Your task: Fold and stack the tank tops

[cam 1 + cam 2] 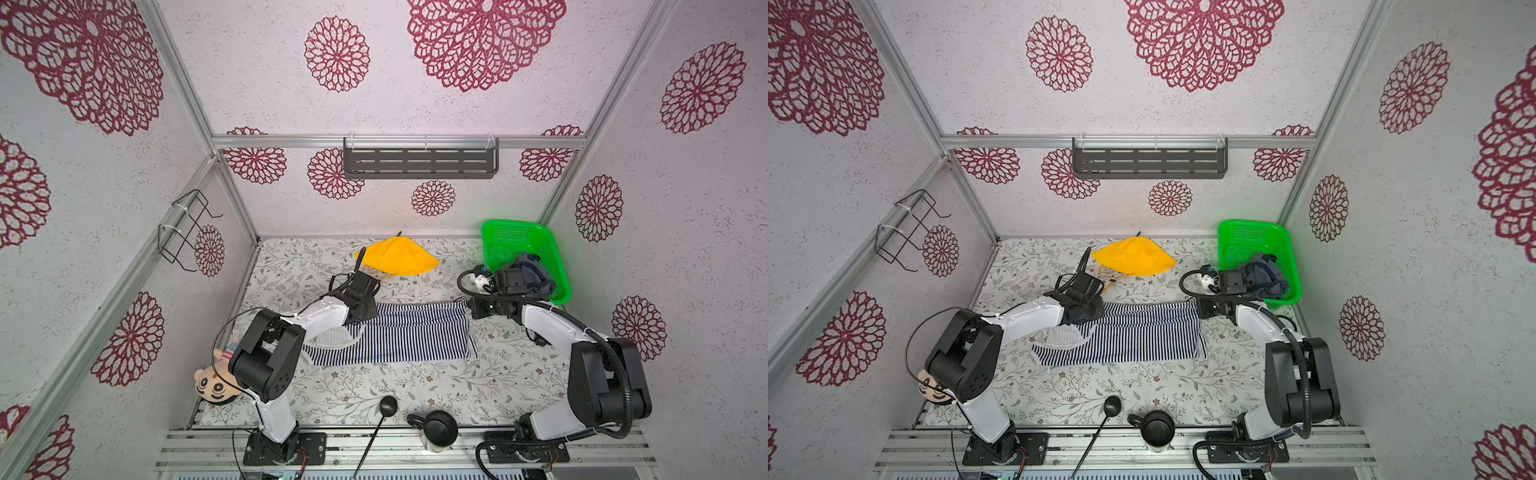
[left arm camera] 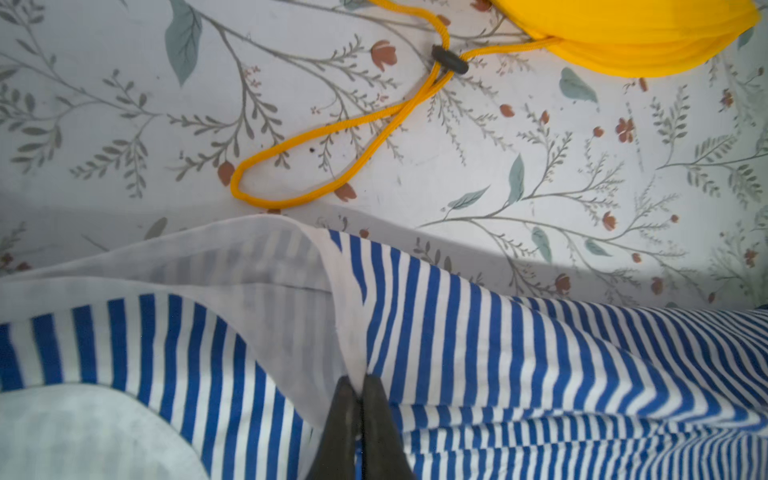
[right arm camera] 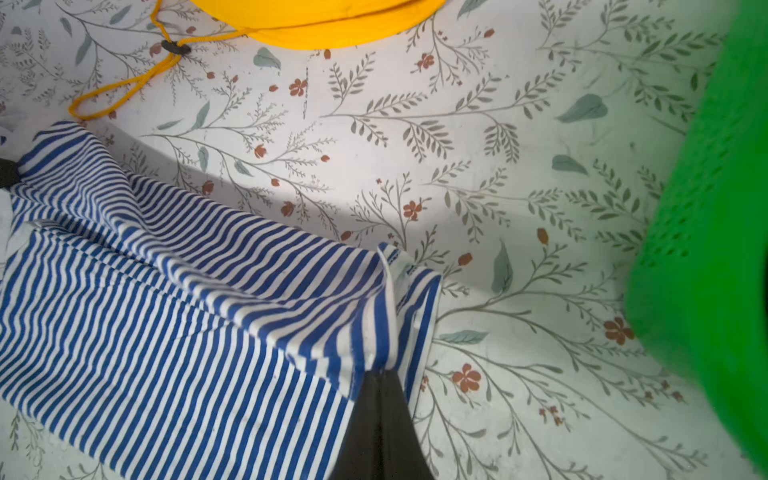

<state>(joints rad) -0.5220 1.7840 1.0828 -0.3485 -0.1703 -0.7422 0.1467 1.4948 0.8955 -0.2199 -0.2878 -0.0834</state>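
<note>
The robot will next lower the raised corner back onto the flat striped layer by the hem end (image 1: 464, 326) (image 3: 326, 424) and let go, since that layer lies below and back of the right gripper.
A navy-and-white striped tank top (image 1: 399, 334) (image 1: 1125, 334) lies spread across the middle of the table in both top views. My left gripper (image 1: 368, 311) (image 1: 1090, 311) (image 2: 358, 380) is shut on its white-trimmed far edge at the left end. At the right end, my right gripper (image 1: 473, 309) (image 1: 1201, 309) (image 3: 382, 372) is shut on the hem corner of the same striped top (image 3: 187, 324). The held far edge (image 2: 457, 324) stands a little off the table. A blue-grey tank top (image 1: 536, 270) (image 1: 1266, 274) is bunched in the green basket (image 1: 511, 237) (image 1: 1246, 237).
A yellow hat (image 1: 397, 255) (image 1: 1133, 255) lies just beyond the striped top, its cord (image 2: 332, 137) looping close to the lifted edge. A doll (image 1: 212, 384) lies at the front left. A black ladle (image 1: 386, 405) and a black-lidded mug (image 1: 436, 428) are at the front edge.
</note>
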